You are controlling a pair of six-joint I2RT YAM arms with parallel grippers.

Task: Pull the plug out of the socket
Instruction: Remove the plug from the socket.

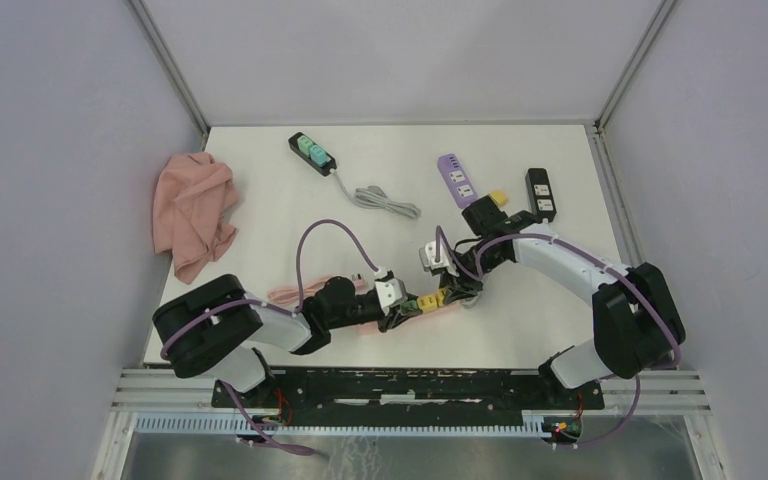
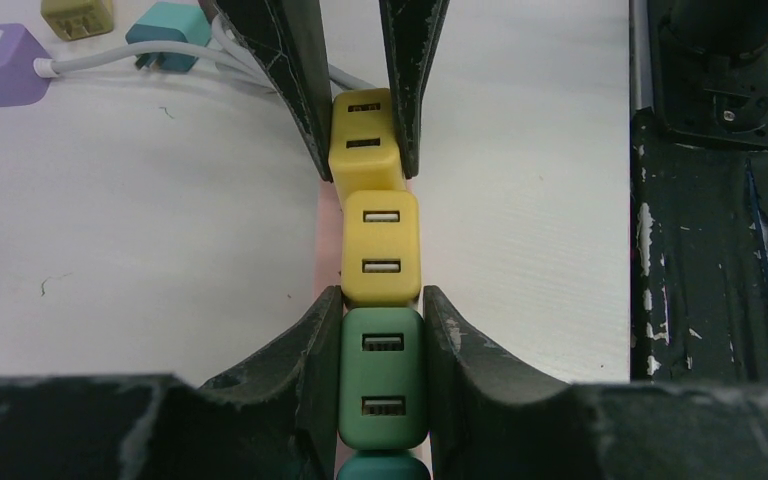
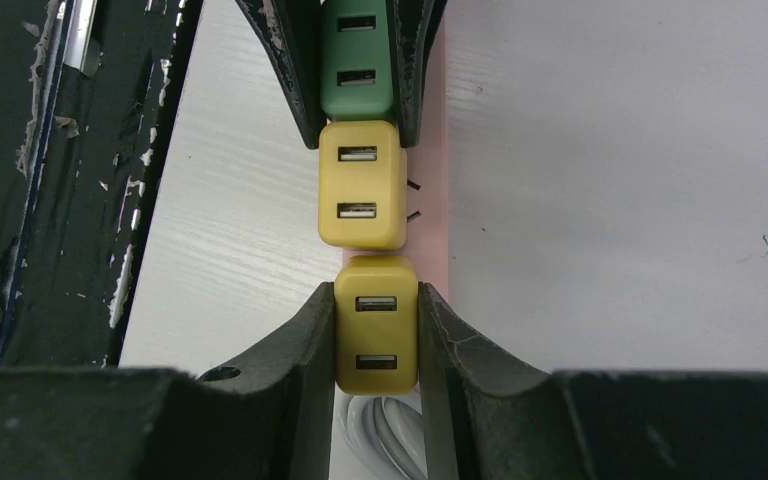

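The bare tabletop past the cable coil is free, so next the robot's right gripper will lift the end yellow plug (image 3: 376,325), carry it there, lower it and let it go.
A pink socket strip (image 3: 430,200) lies near the table's front edge with a row of USB plugs in it. My left gripper (image 2: 380,296) is shut on the green plug (image 2: 382,375); a teal plug (image 2: 385,466) sits just behind it. My right gripper (image 3: 374,290) is shut on the end yellow plug (image 3: 376,325), which overhangs a coil of white cable (image 3: 385,435). Between the two held plugs stands a second yellow plug (image 3: 363,185), untouched. From above, both grippers (image 1: 400,305) (image 1: 447,293) meet nose to nose over the strip (image 1: 290,293). Whether the end plug is still seated I cannot tell.
A pink cloth (image 1: 195,212) lies at the left. A black strip with teal plugs (image 1: 311,153) and its grey cable (image 1: 385,200) sit at the back. A purple strip (image 1: 456,178), a loose yellow plug (image 1: 498,197) and a black strip (image 1: 540,192) are at the back right.
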